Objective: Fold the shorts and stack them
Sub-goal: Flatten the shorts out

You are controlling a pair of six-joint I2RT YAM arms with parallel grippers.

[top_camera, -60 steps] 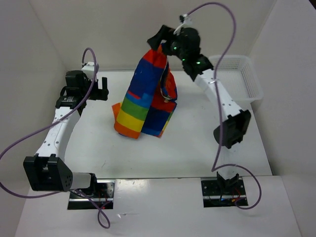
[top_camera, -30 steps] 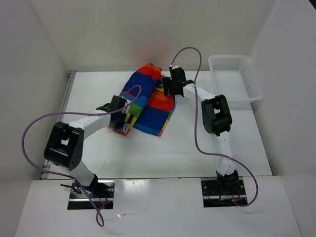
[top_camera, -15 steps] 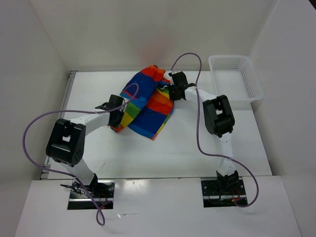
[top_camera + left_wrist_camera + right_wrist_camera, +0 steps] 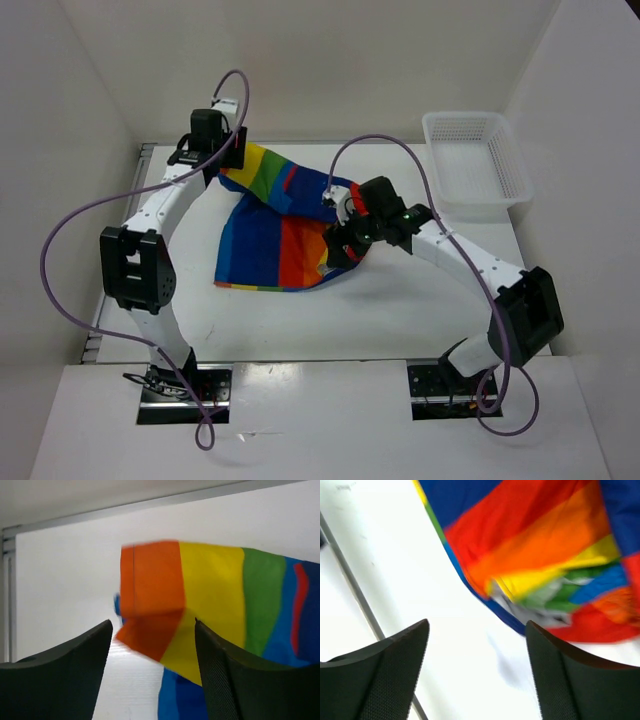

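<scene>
The shorts' near blue corner (image 4: 220,280) on the bar side lies flat, so the left gripper will next move back and go down to that corner.
The rainbow-striped shorts (image 4: 280,235) lie spread loosely on the white table, with one part reaching toward the back left and a bunched edge at the right. My left gripper (image 4: 225,160) hovers at the back-left corner of the cloth. In the left wrist view its jaws (image 4: 152,622) stand open, and the orange and yellow corner of the shorts (image 4: 165,595) hangs blurred just ahead of them, not pinched. My right gripper (image 4: 338,248) is at the right edge of the cloth. It is open (image 4: 476,622) over bare table, with the shorts (image 4: 540,555) beyond its fingertips.
A white mesh basket (image 4: 475,150) stands at the back right of the table. White walls close in the back and both sides. A metal rail (image 4: 145,160) runs along the table's left edge.
Both grippers were down on the bunched shorts at mid-table. Now the left has swung to the back left, the right has drawn forward, both are open, and the cloth lies wider.
</scene>
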